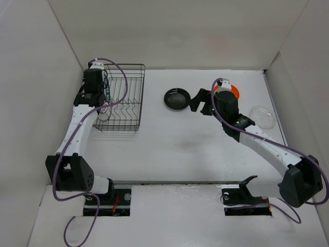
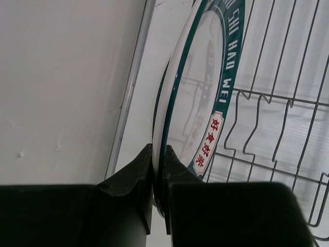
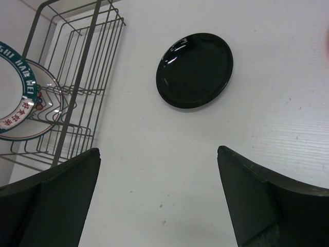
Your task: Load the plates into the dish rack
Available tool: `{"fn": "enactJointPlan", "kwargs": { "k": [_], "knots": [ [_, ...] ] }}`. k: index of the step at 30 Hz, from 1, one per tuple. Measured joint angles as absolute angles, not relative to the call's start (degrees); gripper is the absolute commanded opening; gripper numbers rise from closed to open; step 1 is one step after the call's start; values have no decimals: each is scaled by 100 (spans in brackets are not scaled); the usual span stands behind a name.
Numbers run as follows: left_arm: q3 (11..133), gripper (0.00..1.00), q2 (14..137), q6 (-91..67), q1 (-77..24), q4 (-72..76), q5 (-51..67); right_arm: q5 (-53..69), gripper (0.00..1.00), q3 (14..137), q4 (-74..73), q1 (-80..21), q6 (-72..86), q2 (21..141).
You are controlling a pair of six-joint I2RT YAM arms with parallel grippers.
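The white plate is on edge beside the red-patterned plate, so my left gripper should lower it slightly toward the rack's wires, then release its rim.
My left gripper [image 2: 159,154] is shut on the lower rim of the white plate with the dark green patterned rim [image 2: 200,77]. It holds the plate on edge over the left side of the dish rack [image 1: 126,98]. Behind that plate [image 3: 13,92], in the right wrist view, the red-patterned plate [image 3: 51,100] stands among the rack's tines [image 3: 87,77]. The small black plate [image 1: 176,99] lies flat on the table right of the rack. My right gripper [image 1: 198,100] hovers open just right of it, and the black plate [image 3: 195,69] lies ahead of its fingers. The orange plate [image 1: 234,90] is mostly hidden behind the right arm.
A clear glass dish [image 1: 263,117] lies on the table at the right, close to the right arm's forearm. White walls enclose the table on the left, back and right. The rack's left side stands close to the left wall [image 2: 61,92].
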State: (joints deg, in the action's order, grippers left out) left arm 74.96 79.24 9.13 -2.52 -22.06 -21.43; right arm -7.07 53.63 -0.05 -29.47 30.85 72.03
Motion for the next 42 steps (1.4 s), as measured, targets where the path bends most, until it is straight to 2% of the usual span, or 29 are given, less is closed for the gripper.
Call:
{"fn": "enactJointPlan", "kwargs": {
  "k": [10, 16, 23, 27, 28, 31, 32, 33, 37, 42],
  "knots": [
    [7260, 0, 8075, 908, -252, -2045, -2130, -646, 100, 5363, -5, -2823, 3087, 7203],
    [7251, 22, 8147, 854, -252, -2012, -1857, -628, 100, 5363, -3, -2808, 3087, 7227],
    [7251, 25, 8147, 827, -252, -1966, -1555, -554, 100, 5363, -10, -2764, 3087, 7435],
    [7260, 40, 8143, 821, -252, -1999, -1433, -484, 100, 5369, -8, -2674, 3085, 7564],
    [7284, 52, 8136, 819, -252, -2043, -1374, -447, 100, 5387, -12, -2628, 3087, 7620],
    [7461, 71, 8101, 799, -252, -2239, -1151, -425, 100, 5411, -25, -2432, 3074, 7734],
    [7568, 94, 8088, 812, -252, -2324, -1044, -427, 100, 5415, -58, -2340, 3068, 7743],
    [7701, 100, 8073, 821, -252, -2405, -930, -436, 100, 5419, -93, -2215, 3065, 7745],
    [8276, 100, 7902, 808, -250, -2641, -226, -242, 100, 5419, -86, -1398, 3096, 7736],
    [8538, 100, 7579, 816, -250, -2729, 727, 954, 100, 5621, 95, -346, 2974, 8110]
  ]
}}
